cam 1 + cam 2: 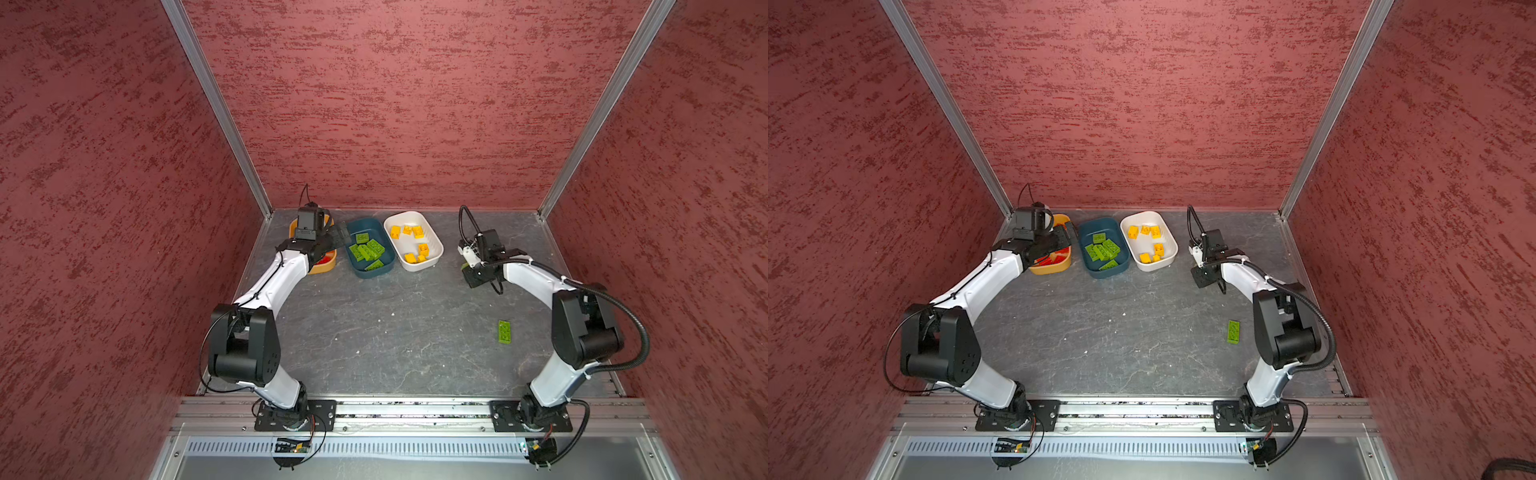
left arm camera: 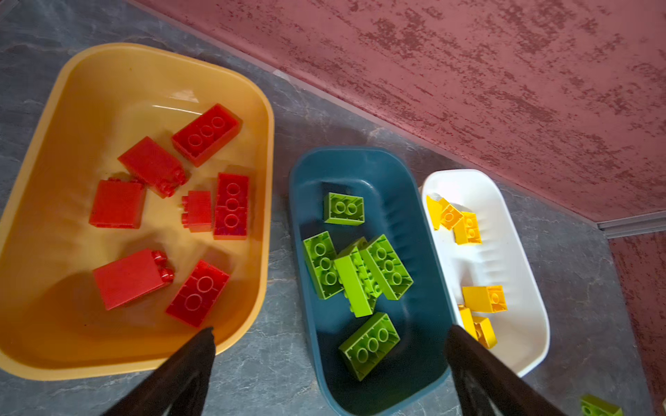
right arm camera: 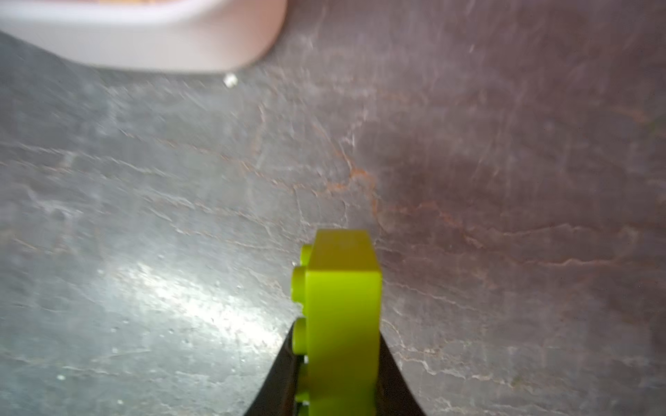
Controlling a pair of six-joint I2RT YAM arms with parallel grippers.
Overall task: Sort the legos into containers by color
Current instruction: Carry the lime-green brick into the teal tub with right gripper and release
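Observation:
Next, my right gripper will carry the lego up and across to release it, since the teal tub with the green legos stands beyond the white tub (image 1: 438,245).
Three containers stand in a row at the back. The mustard tub (image 2: 108,72) holds red legos (image 2: 205,133), the teal tub (image 1: 384,270) green legos (image 1: 368,249), and the white tub (image 1: 438,245) yellow legos (image 1: 409,230). My left gripper (image 2: 332,330) hangs open and empty over the gap between the mustard and teal tubs. My right gripper (image 3: 338,331) is shut on a lime green lego (image 3: 342,288), low over the table just right of the white tub (image 3: 180,54). Another green lego (image 1: 505,331) lies flat on the table beside the right arm.
The grey slate table (image 1: 395,332) is boxed in by red textured walls on three sides, with aluminium posts (image 1: 216,104) at the back corners. A metal rail (image 1: 415,409) carrying both arm bases runs along the front edge.

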